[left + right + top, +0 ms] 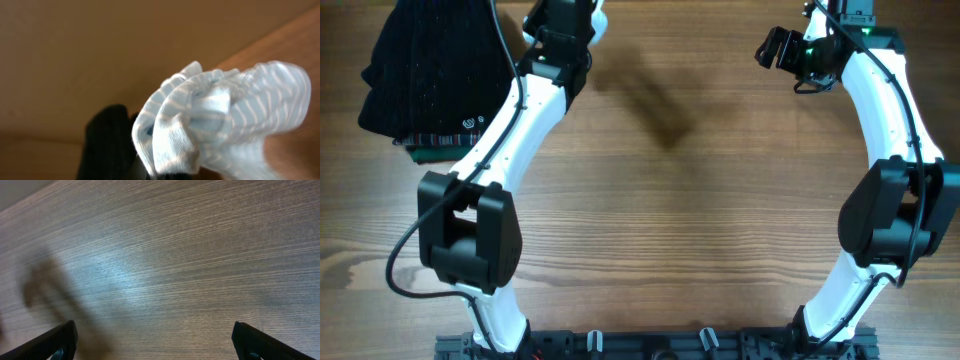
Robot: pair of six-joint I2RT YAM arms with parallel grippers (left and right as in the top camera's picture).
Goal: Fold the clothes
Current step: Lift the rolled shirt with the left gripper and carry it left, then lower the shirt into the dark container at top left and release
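Observation:
I need to swing my left gripper to the left in the overhead view, over the black knit garment [455,62], and let go of the fold, because clothes already lie stacked there.
The clothes [220,120], a small pale blue-white striped garment, hang bunched right in front of the left wrist camera. My left gripper [170,176] is shut on the garment's lower fold, and only a dark sliver of its jaws shows at the bottom edge. In the overhead view the left gripper [565,12] reaches to the table's far edge, where the arm hides the garment. My right gripper [155,345] stands open above bare wood with nothing between its fingers. From overhead the right gripper [775,48] sits at the far right.
A black knit garment [430,70] lies at the far left on a dark green garment with plaid trim [432,150]. A dark shape [107,145] shows behind the striped fabric. The wooden table [680,220] spreads between the arms.

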